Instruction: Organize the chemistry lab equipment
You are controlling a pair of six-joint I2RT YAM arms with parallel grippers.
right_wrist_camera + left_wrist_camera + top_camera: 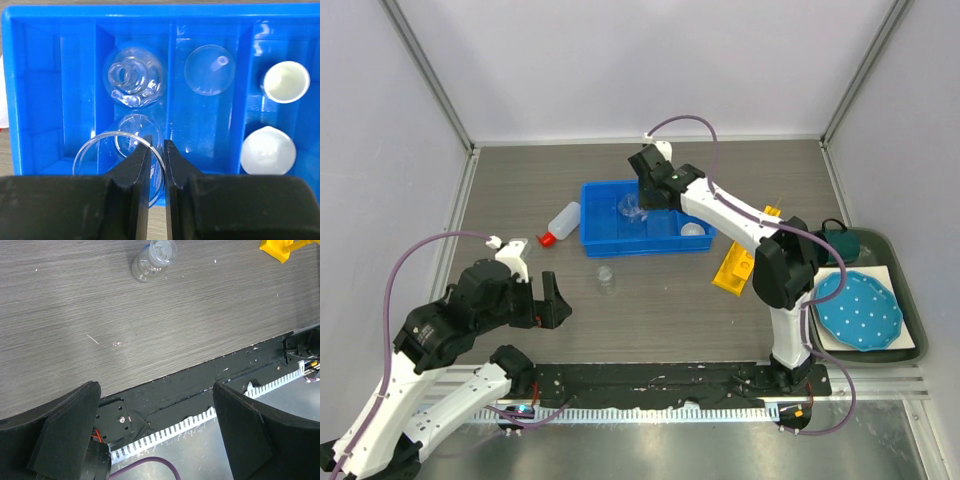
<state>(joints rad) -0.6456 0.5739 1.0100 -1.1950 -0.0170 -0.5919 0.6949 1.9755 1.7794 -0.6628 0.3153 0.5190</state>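
Note:
My right gripper holds the beaker and will next lower it to the near end of the tray's section (632, 232) (134, 146) with the other glass vessel, as that end is free, then open.
My right gripper (156, 147) is shut on the rim of a clear glass beaker (100, 155) and holds it over the near part of the second compartment from the left in the blue tray (30, 75). In the tray lie another glass vessel (132, 82), a glass funnel (209, 70) and two white dishes (285, 81) (268, 151). From above, the held beaker (631, 208) hangs over the tray (595, 245). A small glass beaker (606, 279) stands on the table, the red-capped squeeze bottle (561, 222) lies left of the tray, and the yellow rack (735, 265) lies to its right. My left gripper (552, 300) is open and holds nothing.
At the right stands a dark tray (910, 300) that holds a blue dotted plate (858, 308) and a teal mug (840, 242). The left wrist view shows the small beaker (154, 259), a corner of the yellow rack (280, 247) and the black base strip at the table's near edge.

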